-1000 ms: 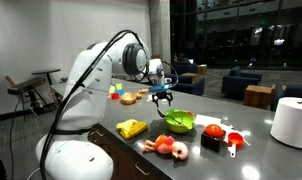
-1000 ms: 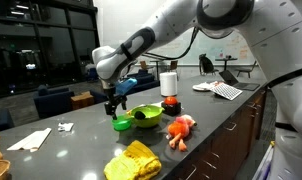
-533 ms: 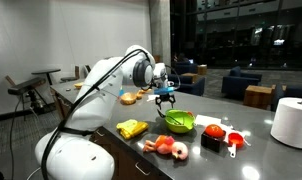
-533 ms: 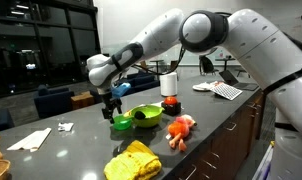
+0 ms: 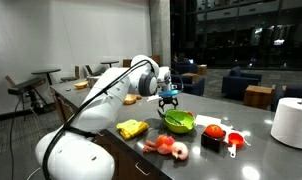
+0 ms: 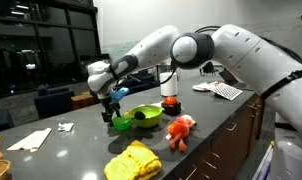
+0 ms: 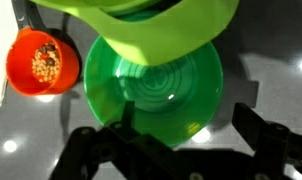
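Note:
Since one finger already overlaps the green cup and the other stands past the cup's rim, I will lower my gripper astride the cup's bare rim (image 6: 118,119) (image 7: 204,127) and close.
In the wrist view a small dark-green cup (image 7: 151,90) lies right under my open gripper (image 7: 189,130). One finger overlaps the cup's lower edge and the other stands out past its rim over the grey counter; nothing is held. A lime-green bowl (image 7: 161,20) borders the cup at the top of that view. In both exterior views the gripper (image 5: 169,98) (image 6: 112,108) hangs low beside the lime bowl (image 5: 178,121) (image 6: 145,115), just above the small green cup (image 6: 122,124).
An orange cup with kernels (image 7: 41,62) sits beside the green cup. On the counter lie a yellow cloth (image 6: 133,160), an orange plush toy (image 6: 180,129), red items (image 5: 214,131), a white roll (image 5: 290,122) and papers (image 6: 29,139).
The arm has swung its elbow round and carried the gripper slightly sideways and down toward the green cup. The jaws have stayed open and nothing on the counter has moved.

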Robot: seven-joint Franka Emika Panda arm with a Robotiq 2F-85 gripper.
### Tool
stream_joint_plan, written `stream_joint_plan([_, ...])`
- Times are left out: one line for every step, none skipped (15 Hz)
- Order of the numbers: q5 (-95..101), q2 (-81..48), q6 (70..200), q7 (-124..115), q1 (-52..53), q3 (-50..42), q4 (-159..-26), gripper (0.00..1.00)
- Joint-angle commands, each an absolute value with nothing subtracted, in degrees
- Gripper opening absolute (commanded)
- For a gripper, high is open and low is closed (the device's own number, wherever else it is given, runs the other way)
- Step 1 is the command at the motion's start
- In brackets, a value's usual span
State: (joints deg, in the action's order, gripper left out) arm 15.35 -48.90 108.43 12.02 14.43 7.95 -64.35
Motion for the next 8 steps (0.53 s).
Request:
stream_joint_plan([12.81, -52.36, 105.72, 13.47, 14.35, 7.59, -58.67, 1.00])
stream_joint_plan([12.37, -53.03, 105.47, 13.26, 14.33, 7.46, -57.86, 1.00])
stream_joint_plan([11.86, -53.50, 105.32, 13.24, 14.21, 7.50, -57.26, 1.00])
stream_joint_plan([11.29, -53.98, 105.27, 13.15, 14.08, 7.52, -56.73, 1.00])
stream_joint_plan([10.90, -54.31, 105.33, 12.98, 14.02, 7.44, -56.40, 1.00])
stream_joint_plan([10.92, -54.39, 105.68, 12.80, 13.29, 8.29, -56.60, 1.00])
stream_joint_plan([10.53, -54.54, 105.84, 12.82, 13.07, 8.36, -56.52, 1.00])
stream_joint_plan([10.19, -54.57, 106.06, 12.73, 12.84, 8.39, -56.59, 1.00])
